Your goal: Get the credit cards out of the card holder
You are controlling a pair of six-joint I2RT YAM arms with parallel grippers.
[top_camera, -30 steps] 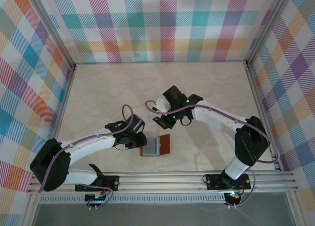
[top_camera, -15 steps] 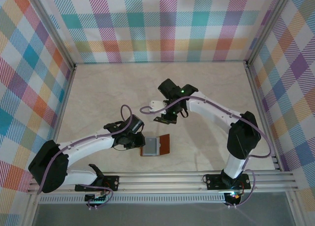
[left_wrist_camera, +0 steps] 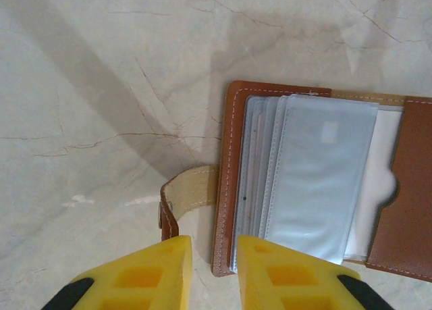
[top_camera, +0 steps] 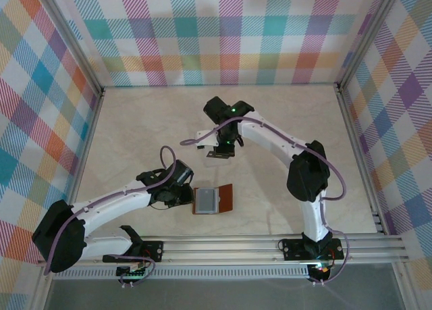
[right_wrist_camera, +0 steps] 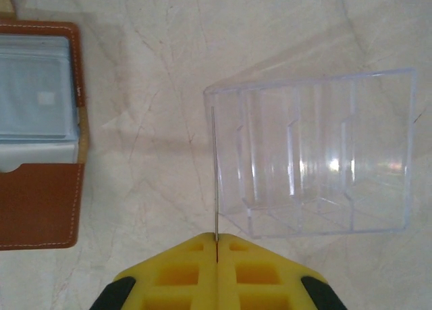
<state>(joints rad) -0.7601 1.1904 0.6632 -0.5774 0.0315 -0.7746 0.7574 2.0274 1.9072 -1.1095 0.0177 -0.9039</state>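
Observation:
My right gripper should next move outward past the organizer's near side and down to release the credit card point(right_wrist_camera: 214, 175), as the organizer's first slot point(right_wrist_camera: 265, 161) is below and outward.
The card holder point(top_camera: 227, 196) lies open and flat on the table, brown leather with greyish clear sleeves point(left_wrist_camera: 324, 168) and a snap tab point(left_wrist_camera: 185, 195) curling off its left edge. My left gripper point(left_wrist_camera: 214, 249) is open by a narrow gap at that edge, one finger over the sleeves' near corner and the other beside the tab. My right gripper point(right_wrist_camera: 217, 239) is shut on a credit card point(right_wrist_camera: 214, 175), seen edge-on as a thin pale line rising from the fingertips. It hovers behind the card holder point(right_wrist_camera: 40, 195), at the left wall of a clear box.
A clear plastic organizer point(right_wrist_camera: 317, 161) with several slots stands on the pale marble table, just right of the held card. Plaid walls and metal rails enclose the table. My right gripper point(top_camera: 217, 150) is over the table's middle and my left gripper point(top_camera: 185, 195) is left of the card holder.
My right arm has swung left and toward the back with the card, away from the card holder. The left gripper has drawn back a little to the left at the card holder's edge.

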